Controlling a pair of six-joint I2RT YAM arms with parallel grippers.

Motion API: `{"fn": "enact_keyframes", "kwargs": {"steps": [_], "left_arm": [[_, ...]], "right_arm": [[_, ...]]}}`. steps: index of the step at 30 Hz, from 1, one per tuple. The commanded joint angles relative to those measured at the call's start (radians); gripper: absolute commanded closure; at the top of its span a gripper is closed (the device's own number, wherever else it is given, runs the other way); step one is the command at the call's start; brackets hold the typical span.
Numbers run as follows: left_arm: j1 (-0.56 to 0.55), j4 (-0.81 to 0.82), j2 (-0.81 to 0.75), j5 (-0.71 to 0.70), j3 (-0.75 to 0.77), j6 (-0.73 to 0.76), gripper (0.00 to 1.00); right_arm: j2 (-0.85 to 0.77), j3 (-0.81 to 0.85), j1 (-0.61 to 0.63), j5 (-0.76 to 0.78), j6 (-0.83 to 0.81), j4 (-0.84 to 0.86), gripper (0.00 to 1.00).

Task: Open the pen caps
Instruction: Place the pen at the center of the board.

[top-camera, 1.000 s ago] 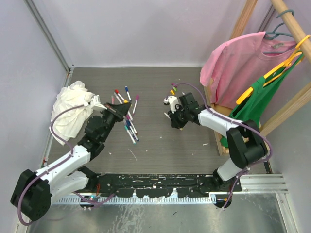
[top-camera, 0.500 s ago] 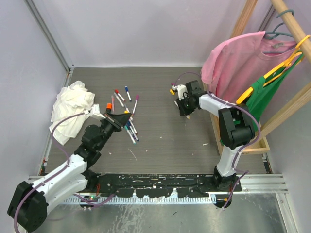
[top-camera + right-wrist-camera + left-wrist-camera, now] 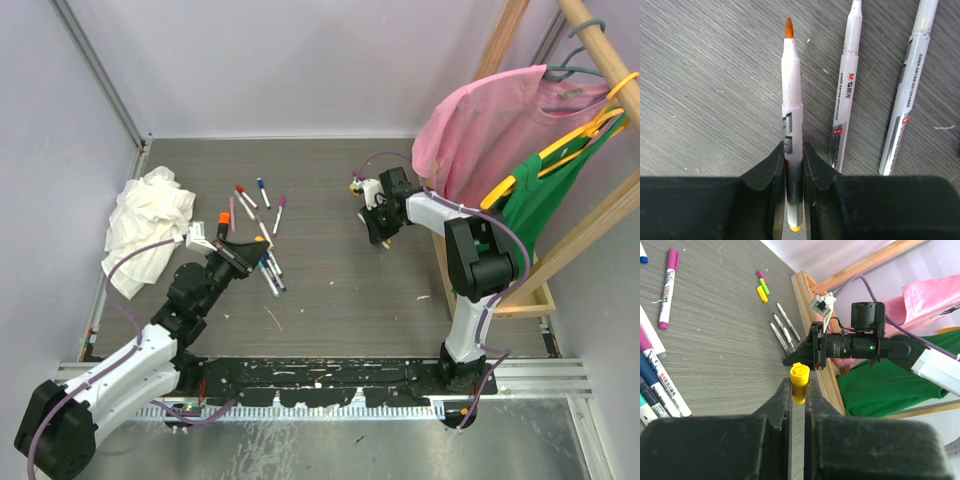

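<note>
The yellow cap in my left gripper should go outward across the table next and down to the tabletop (image 3: 348, 192) (image 3: 754, 299) beside the loose yellow cap. My left gripper should release it there, where the other caps lie.
My left gripper (image 3: 799, 384) is shut on a small yellow pen cap (image 3: 798, 375), held above the table left of centre (image 3: 258, 243). My right gripper (image 3: 793, 150) is shut on a white uncapped pen (image 3: 791, 95) with an orange tip, low over the table at the back right (image 3: 378, 234). Beside it lie two more uncapped pens (image 3: 846, 95). Loose purple, green and yellow caps (image 3: 762, 285) lie beyond them. Several capped pens (image 3: 264, 262) lie under and beyond my left gripper, among them a purple-capped one (image 3: 667, 287).
A crumpled white rag (image 3: 148, 225) lies at the far left. A wooden rack (image 3: 447, 262) borders the table on the right, with a pink shirt (image 3: 490, 120) and a green shirt (image 3: 540, 200) hanging from it.
My right gripper has carried the uncapped pen a little further toward the back right, next to the other uncapped pens. My left gripper has drawn back a little with the yellow cap.
</note>
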Motion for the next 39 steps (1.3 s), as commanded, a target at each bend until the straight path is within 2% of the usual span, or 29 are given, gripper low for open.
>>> {"fn": "enact_keyframes", "kwargs": {"steps": [1, 6, 23, 31, 36, 39], "left_arm": [[0.003, 0.061, 0.027, 0.026, 0.006, -0.019, 1.0], [0.003, 0.09, 0.062, 0.045, 0.009, -0.037, 1.0], [0.002, 0.133, 0.139, 0.107, 0.033, -0.054, 1.0], [0.001, 0.172, 0.264, 0.15, 0.085, -0.063, 1.0], [0.0, 0.129, 0.407, 0.174, 0.2, -0.051, 1.0], [-0.002, 0.029, 0.516, 0.143, 0.305, -0.061, 1.0]], "right_arm": [[0.007, 0.033, 0.003, 0.022, -0.001, 0.0, 0.77], [0.008, 0.028, 0.003, 0.022, -0.002, 0.001, 0.71], [-0.051, 0.032, 0.003, 0.016, -0.004, -0.006, 0.65], [-0.134, 0.026, 0.003, -0.045, -0.013, -0.024, 0.61], [-0.242, 0.012, 0.003, -0.12, -0.047, -0.058, 0.61], [-0.313, -0.008, 0.004, -0.2, -0.078, -0.082, 0.61]]}}
